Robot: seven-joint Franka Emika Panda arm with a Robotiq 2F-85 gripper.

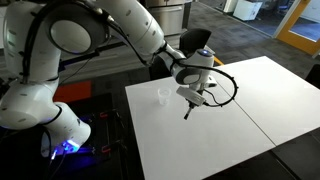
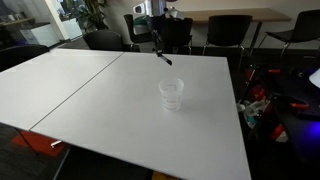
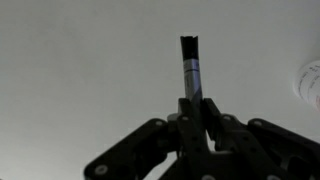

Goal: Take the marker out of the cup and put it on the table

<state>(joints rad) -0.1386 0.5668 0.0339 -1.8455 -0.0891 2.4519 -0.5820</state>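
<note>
The dark marker still hangs above the table. My gripper therefore moves down toward the bare tabletop below it next and releases the marker there.
My gripper is shut on the dark marker, which hangs down from the fingers above the white table. In the wrist view the marker sticks out from between the shut fingers over bare tabletop. The small translucent cup stands upright on the table, apart from the gripper and to its side; it also shows in an exterior view, with the gripper and marker beyond it. The cup's rim shows at the right edge of the wrist view.
A thin seam divides the tabletop into two panels. Dark office chairs stand along the table's far side. The robot's white base is beside the table, with cables and a blue light on the floor.
</note>
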